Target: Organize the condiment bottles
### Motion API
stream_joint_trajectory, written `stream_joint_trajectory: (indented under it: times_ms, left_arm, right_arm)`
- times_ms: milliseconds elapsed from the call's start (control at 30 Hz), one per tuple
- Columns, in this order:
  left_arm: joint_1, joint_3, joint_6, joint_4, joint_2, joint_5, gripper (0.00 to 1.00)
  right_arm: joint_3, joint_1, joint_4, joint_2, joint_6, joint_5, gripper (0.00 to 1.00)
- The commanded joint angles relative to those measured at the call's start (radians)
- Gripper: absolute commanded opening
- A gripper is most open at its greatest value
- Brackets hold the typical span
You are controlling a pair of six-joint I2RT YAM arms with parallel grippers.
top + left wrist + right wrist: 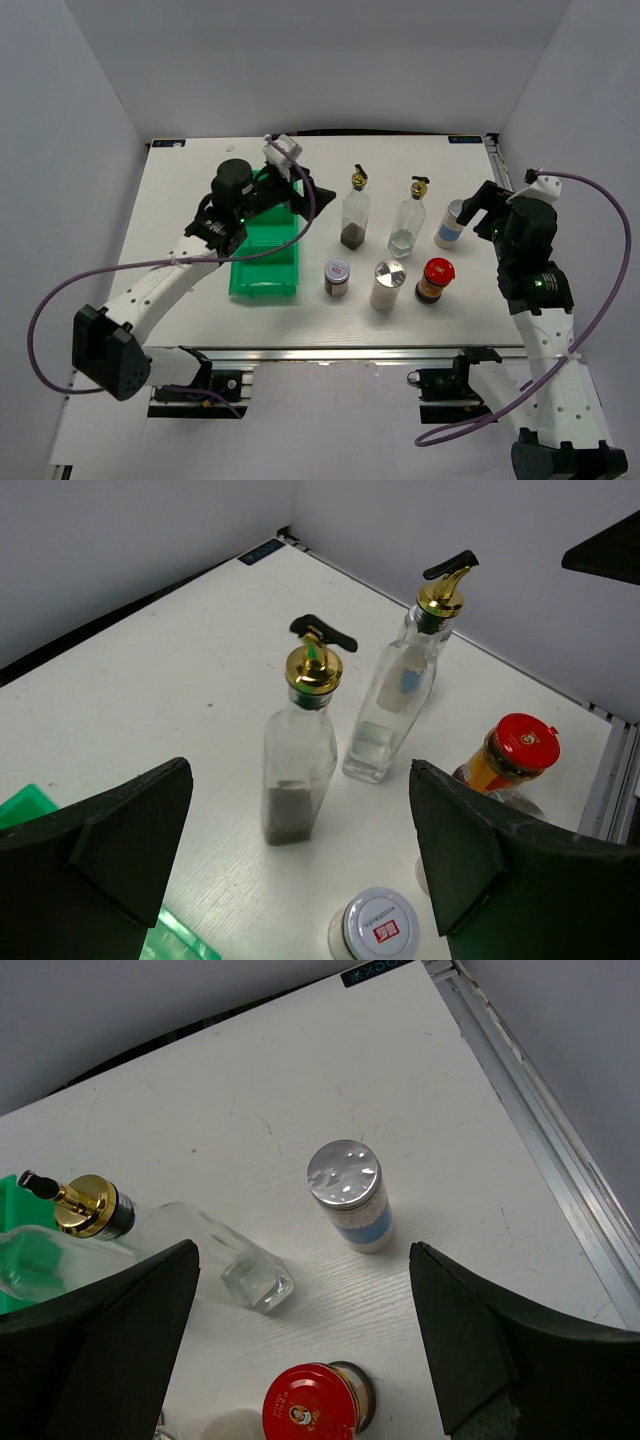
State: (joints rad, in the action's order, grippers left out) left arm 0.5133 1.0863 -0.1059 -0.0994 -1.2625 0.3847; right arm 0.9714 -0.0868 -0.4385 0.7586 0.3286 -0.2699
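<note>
My left gripper will next leave the green bin and go to the dark-contents bottle, onto the neck below its gold cap (357,190) (309,700). The glass is narrowest there.
Six condiment bottles stand on the white table. The glass bottle with dark contents (354,215) (299,755) and the clear glass bottle (409,222) (400,700) (190,1255) stand in the back row with the blue-labelled white jar (449,226) (351,1197). In front stand the dark silver-lidded jar (337,277) (379,926), the white shaker (387,285) and the red-lidded brown jar (435,280) (512,756) (312,1410). My left gripper (312,194) (300,865) is open and empty, left of the dark-contents bottle. My right gripper (478,208) (305,1335) is open and empty, right of the blue-labelled jar.
A green plastic bin (266,258) lies left of the bottles, under my left arm; its corner shows in the left wrist view (25,805). The table's metal right edge (540,1120) runs close to the blue-labelled jar. White walls enclose the table.
</note>
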Motion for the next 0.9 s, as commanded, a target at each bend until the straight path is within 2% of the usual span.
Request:
stream_joint_trajectory:
  times_ms: [0, 133, 300, 867]
  left_arm:
    - [0.062, 0.091, 0.087, 0.027, -0.078, 0.005, 0.98]
    - [0.128, 0.197, 0.144, 0.09, -0.202, -0.053, 0.98]
    - [0.143, 0.265, 0.132, 0.093, -0.3, -0.09, 0.98]
    - [0.171, 0.374, 0.117, 0.072, -0.463, -0.153, 0.98]
  right_arm:
    - [0.03, 0.002, 0.018, 0.015, -0.025, 0.043, 0.89]
    - [0.043, 0.002, 0.006, 0.027, -0.028, 0.052, 0.89]
    - [0.039, 0.002, 0.007, 0.013, -0.034, 0.049, 0.89]
    - [0.01, 0.001, 0.027, -0.025, -0.052, 0.026, 0.89]
